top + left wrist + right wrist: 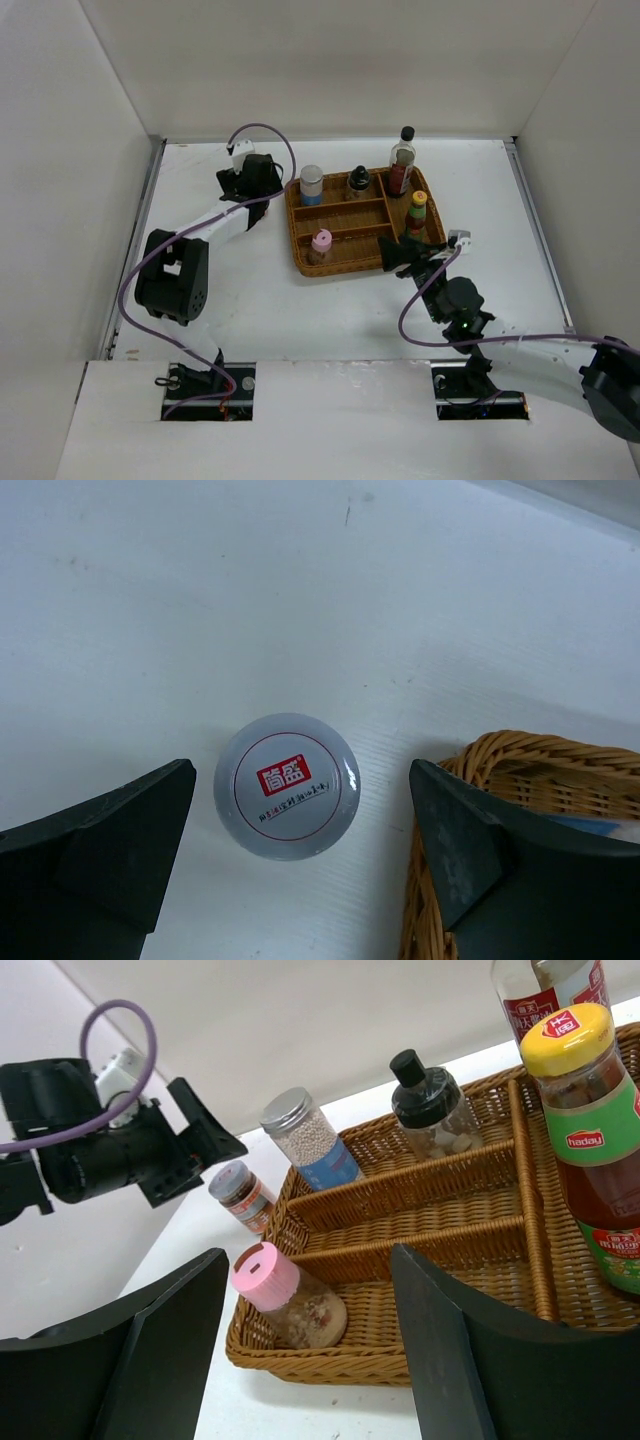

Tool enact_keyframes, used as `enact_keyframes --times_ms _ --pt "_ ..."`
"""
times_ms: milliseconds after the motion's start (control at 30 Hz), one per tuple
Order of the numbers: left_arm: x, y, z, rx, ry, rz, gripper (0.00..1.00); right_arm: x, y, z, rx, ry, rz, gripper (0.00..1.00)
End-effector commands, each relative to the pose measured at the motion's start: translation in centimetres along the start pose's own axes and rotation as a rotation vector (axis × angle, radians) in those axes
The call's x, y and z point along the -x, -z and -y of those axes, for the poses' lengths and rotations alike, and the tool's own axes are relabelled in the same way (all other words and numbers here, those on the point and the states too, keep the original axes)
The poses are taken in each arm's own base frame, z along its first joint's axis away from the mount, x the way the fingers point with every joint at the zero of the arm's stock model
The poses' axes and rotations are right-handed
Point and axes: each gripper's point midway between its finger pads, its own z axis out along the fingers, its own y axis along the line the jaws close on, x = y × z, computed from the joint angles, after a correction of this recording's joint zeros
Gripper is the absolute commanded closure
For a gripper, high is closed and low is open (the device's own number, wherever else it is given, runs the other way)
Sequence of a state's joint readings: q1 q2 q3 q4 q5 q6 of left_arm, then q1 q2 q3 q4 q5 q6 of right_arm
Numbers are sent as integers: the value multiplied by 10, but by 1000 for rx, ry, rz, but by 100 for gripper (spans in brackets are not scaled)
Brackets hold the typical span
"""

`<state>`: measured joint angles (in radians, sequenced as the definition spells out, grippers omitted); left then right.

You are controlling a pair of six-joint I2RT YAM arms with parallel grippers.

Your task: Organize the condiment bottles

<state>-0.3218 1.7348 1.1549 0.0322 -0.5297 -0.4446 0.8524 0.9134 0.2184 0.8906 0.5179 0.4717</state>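
My left gripper should next go straight down around the patterned white-lidded jar and close, as the jar's lid is below the gap between the open fingers.
A wicker basket holds five bottles. The silver-lidded jar, the black-lidded jar and the tall black-capped bottle stand along its far side. The yellow-capped bottle stands at its right. The pink-lidded jar leans in the near left compartment. The patterned white-lidded jar stands on the table just left of the basket. My left gripper is open above this jar, one finger on each side. My right gripper is open and empty, at the basket's near edge, facing the pink-lidded jar.
White walls close the table on three sides. The left arm's elbow sits near the left wall. Purple cables loop over both arms. The basket's middle compartment holds nothing.
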Motion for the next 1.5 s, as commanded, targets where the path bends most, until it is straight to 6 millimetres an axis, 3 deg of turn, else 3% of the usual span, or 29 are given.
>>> enact_keyframes --times_ms 0,167,333,500,600,767,900,1000,1100,1200,1333,1467 --pt "23 -4 9 -34 29 29 11 21 -6 -23 56 -42 51 27" --pt "8 -20 8 -19 12 -6 17 15 -8 -22 54 -39 34 27" --pt "-9 -20 5 -14 0 -35 20 15 -7 -23 58 -41 35 27" --pt "-13 -18 -2 -12 12 -35 46 20 -7 -23 55 -36 47 27" --pt "-1 -8 -1 -32 34 -6 58 17 -7 -23 59 -38 38 27" --pt "50 32 1 -68 98 124 64 23 -5 -25 64 -32 54 26" --pt "105 97 6 -128 158 280 65 27 -3 -26 69 -36 68 26" --pt "124 137 16 -205 155 329 65 35 1 -15 24 -48 109 26" --pt "128 179 38 -319 159 346 65 44 7 -5 -18 -65 147 29" --pt "120 211 78 -448 157 333 65 55 13 10 -73 -78 196 38" --pt "97 242 146 -621 114 281 65 65 17 28 -134 -80 238 55" --pt "68 255 202 -742 69 227 65 70 20 41 -183 -83 259 57"
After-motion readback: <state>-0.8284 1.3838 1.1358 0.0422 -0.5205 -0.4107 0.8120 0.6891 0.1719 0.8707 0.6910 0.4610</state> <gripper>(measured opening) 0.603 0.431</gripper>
